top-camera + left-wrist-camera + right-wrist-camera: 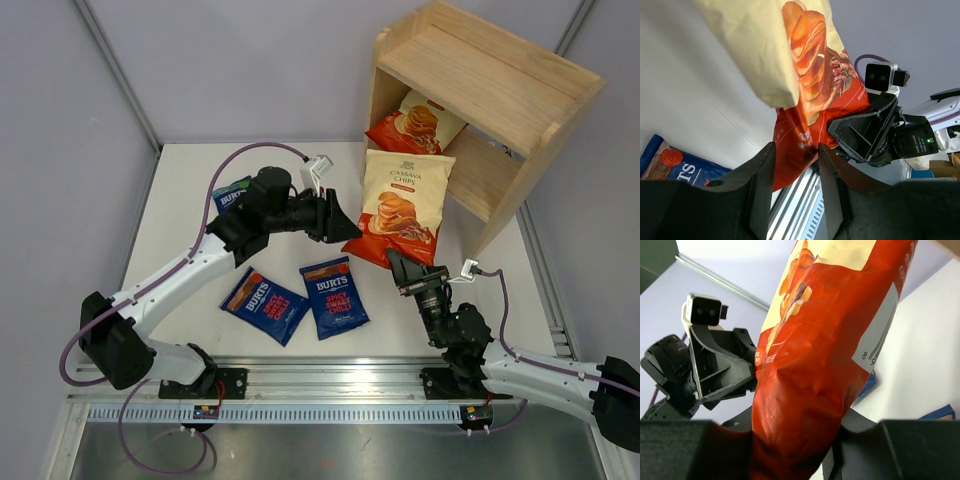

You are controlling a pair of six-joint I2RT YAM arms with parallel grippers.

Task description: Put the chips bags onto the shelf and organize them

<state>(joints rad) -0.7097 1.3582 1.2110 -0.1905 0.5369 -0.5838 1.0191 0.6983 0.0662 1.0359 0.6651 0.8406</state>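
My right gripper holds the bag and will carry it into the shelf's empty space and let it go, because that space is outward and to the gripper's right in the top view.
A cream-and-red Cassava Chips bag (pixel 403 200) stands tilted in front of the wooden shelf (pixel 500 85). My right gripper (pixel 403 265) is shut on its red bottom edge, and the bag (pixel 830 340) fills the jaws (pixel 800 440). My left gripper (pixel 338 222) is open at the bag's left side; its fingers (pixel 796 147) stand apart with the bag's red corner (pixel 795 135) just off their tips. A second Cassava bag (pixel 415 125) leans inside the shelf's lower tier. Two dark blue Burts bags (pixel 264 305) (pixel 333 295) lie flat on the table. A third (pixel 232 195) is partly hidden under the left arm.
The shelf stands at the back right, angled, its open side facing the bags. A metal rail (pixel 330 375) runs along the near table edge between the arm bases. The two grippers face each other closely around the held bag.
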